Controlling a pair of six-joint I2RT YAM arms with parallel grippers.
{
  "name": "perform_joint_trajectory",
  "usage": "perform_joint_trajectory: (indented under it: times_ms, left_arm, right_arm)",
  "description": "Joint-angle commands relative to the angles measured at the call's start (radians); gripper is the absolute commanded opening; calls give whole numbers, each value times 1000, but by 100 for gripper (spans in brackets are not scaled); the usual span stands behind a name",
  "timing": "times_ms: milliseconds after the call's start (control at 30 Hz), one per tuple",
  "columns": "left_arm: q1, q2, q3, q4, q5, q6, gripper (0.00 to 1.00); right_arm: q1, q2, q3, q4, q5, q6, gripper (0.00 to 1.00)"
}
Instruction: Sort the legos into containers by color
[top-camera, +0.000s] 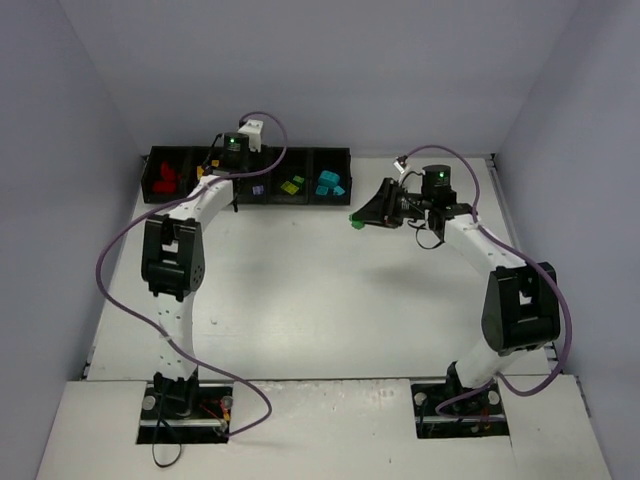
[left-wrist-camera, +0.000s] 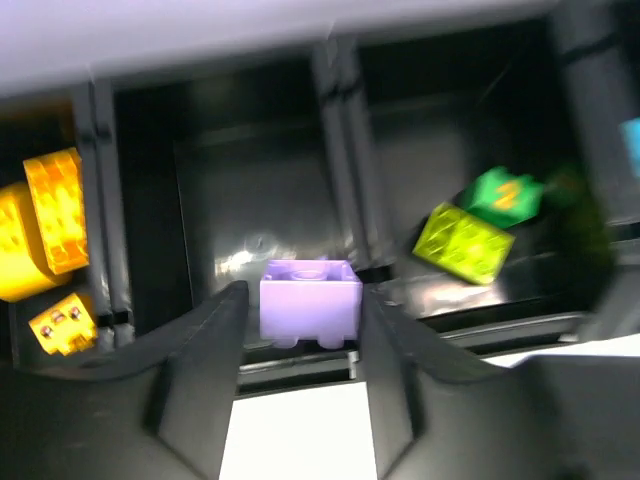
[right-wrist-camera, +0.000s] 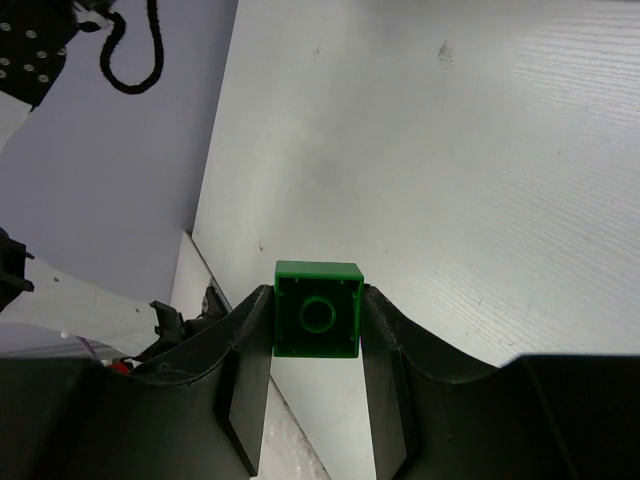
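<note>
My right gripper holds a brick that matches the green bricks in the tray's section. It will move outward and to the left in the top view, over that section, and let go of the brick.
The black tray (top-camera: 300, 152) stands at the back left and holds red (top-camera: 168, 177), lilac (top-camera: 258, 189), yellow-green (top-camera: 292, 186) and cyan (top-camera: 328, 183) legos in separate compartments. My left gripper (top-camera: 244, 192) hangs over the tray's front edge. In the left wrist view its jaws (left-wrist-camera: 303, 312) are slightly apart around a lilac brick (left-wrist-camera: 310, 298) at the middle compartment, with a thin gap on the left side. My right gripper (top-camera: 362, 216) hovers over the table right of the tray, shut on a green brick (right-wrist-camera: 318, 322) that also shows in the top view (top-camera: 355, 219).
The left wrist view shows orange-yellow bricks (left-wrist-camera: 55, 210) in the compartment to the left and yellow-green (left-wrist-camera: 462, 243) and green (left-wrist-camera: 503, 195) bricks to the right, with tray dividers (left-wrist-camera: 335, 150) between. Walls enclose the table on three sides.
</note>
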Motion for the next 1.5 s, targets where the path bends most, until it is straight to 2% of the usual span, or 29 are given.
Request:
perform_joint_trajectory:
  times_ms: [0,167,233,267,300,433,600,867,1167,1467]
  left_arm:
    - [26,-3,82,-44,-58,-4,44]
    - [29,17,132,-55,-52,5,61]
    - [29,3,131,-56,-46,-9,64]
    - [29,-6,129,-58,-43,-14,74]
    - [29,-18,128,-76,-37,-21,77]
    - [28,-144,83,-131,-11,-87,77]
    - [28,-372,-104,-214,3,-178,78]
    - [28,-704,-391,-409,13,-304,78]
    - [28,-1063,-641,-501,8,-350,78]
    - [29,-1178,-707,-555,-44,-337,78]
  right_arm:
    - [-3,-59,48,34,33,-29,0]
    - [30,-9,134,34,119,-78,0]
    - [64,34,209,34,154,-107,0]
    - [76,56,240,34,200,-135,0]
    - [90,103,270,33,217,-144,0]
    - [171,244,491,33,301,-215,0]
    - [234,473,723,33,384,-306,0]
    - [329,721,1025,57,516,-434,3]
    - [383,881,1137,141,683,-502,12]
    - [400,938,1160,171,828,-544,15]
